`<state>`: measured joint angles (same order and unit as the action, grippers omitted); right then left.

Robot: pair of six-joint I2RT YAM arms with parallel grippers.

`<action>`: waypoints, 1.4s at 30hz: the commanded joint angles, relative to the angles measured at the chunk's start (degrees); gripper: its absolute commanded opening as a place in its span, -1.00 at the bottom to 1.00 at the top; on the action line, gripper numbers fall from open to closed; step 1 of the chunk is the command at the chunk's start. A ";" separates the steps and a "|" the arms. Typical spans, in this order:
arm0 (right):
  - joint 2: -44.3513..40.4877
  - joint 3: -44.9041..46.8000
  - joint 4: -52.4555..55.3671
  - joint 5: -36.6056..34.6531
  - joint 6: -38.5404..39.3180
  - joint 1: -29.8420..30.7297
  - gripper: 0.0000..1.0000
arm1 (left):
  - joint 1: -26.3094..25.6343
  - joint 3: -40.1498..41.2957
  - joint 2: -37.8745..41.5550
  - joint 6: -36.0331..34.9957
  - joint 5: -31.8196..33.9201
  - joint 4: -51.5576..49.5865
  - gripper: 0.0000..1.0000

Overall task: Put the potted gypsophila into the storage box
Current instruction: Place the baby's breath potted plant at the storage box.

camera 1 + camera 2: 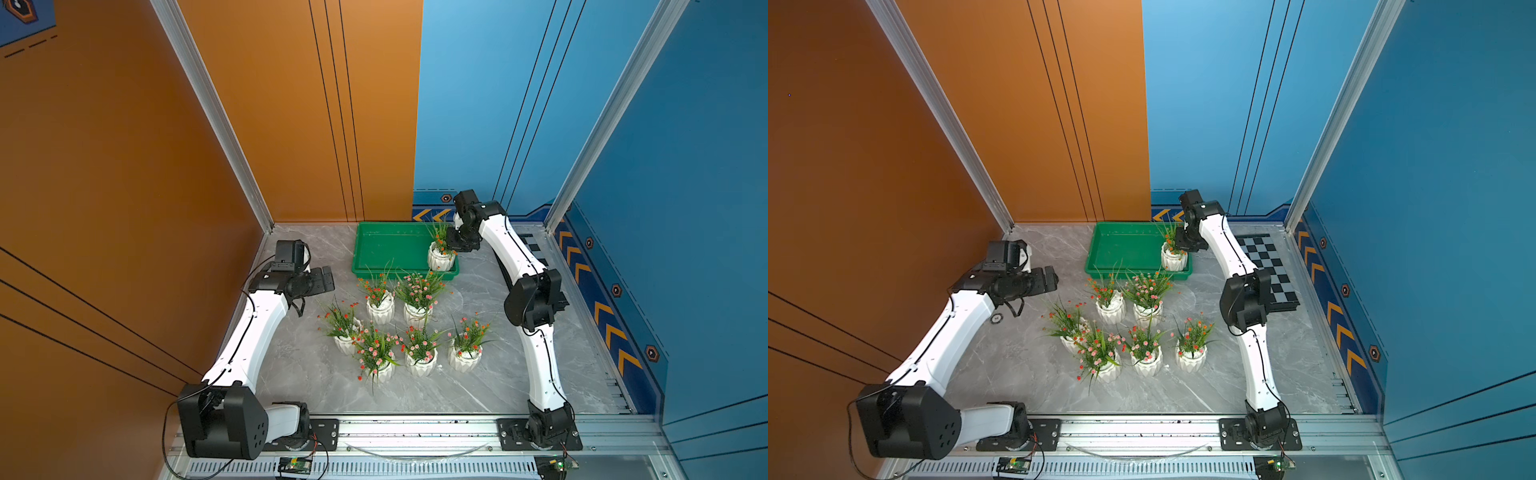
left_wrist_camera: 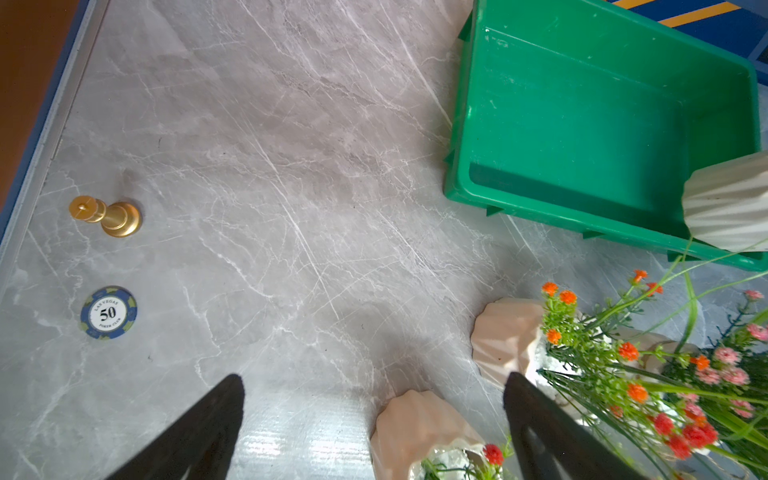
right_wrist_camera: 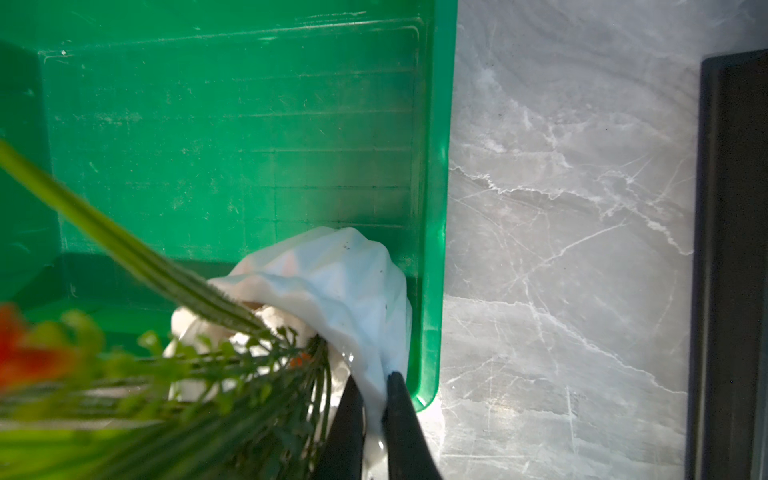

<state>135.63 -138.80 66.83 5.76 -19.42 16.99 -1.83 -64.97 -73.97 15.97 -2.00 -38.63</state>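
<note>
The pot goes down toward the bottom of the box at its near corner (image 1: 448, 271) (image 3: 417, 374) by the chequered board next. It is already over that corner, so my right gripper then releases the pot's rim.
The green storage box (image 1: 390, 249) (image 1: 1125, 249) stands at the back of the table. My right gripper (image 1: 451, 247) (image 3: 374, 380) is shut on the rim of one potted gypsophila (image 1: 440, 258) (image 3: 332, 282), upright at the box's near right corner. I cannot tell if the pot touches the floor of the box. Several more potted gypsophila stand on the table in front of the box, the nearest to it two pots (image 1: 380, 309) (image 1: 417, 313). My left gripper (image 1: 326, 278) (image 2: 374, 378) hangs open and empty to the left of that cluster, with a pot (image 2: 419, 424) below it.
A gold chess piece (image 2: 108, 216) and a blue poker chip (image 2: 109, 312) lie on the marble table near the left wall. A black-and-white chequered board (image 1: 1266, 266) lies behind my right arm. Walls enclose the table on three sides.
</note>
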 commanded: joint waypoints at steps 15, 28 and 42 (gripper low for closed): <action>0.20 3.53 -3.02 -4.61 -0.23 1.21 -1.00 | -0.50 -3.20 -2.78 0.81 -0.45 -0.96 0.97; 1.21 5.31 -4.59 -6.96 0.83 1.87 -1.00 | -1.69 -5.00 -3.31 2.82 -0.81 -0.92 0.97; 3.62 5.56 -5.30 -7.16 0.84 1.99 -0.98 | -2.22 -5.10 -3.37 3.45 -0.55 -0.92 0.97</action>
<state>138.04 -133.53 63.11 -0.12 -19.11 18.65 -3.49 -68.40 -76.77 18.74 -2.07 -38.81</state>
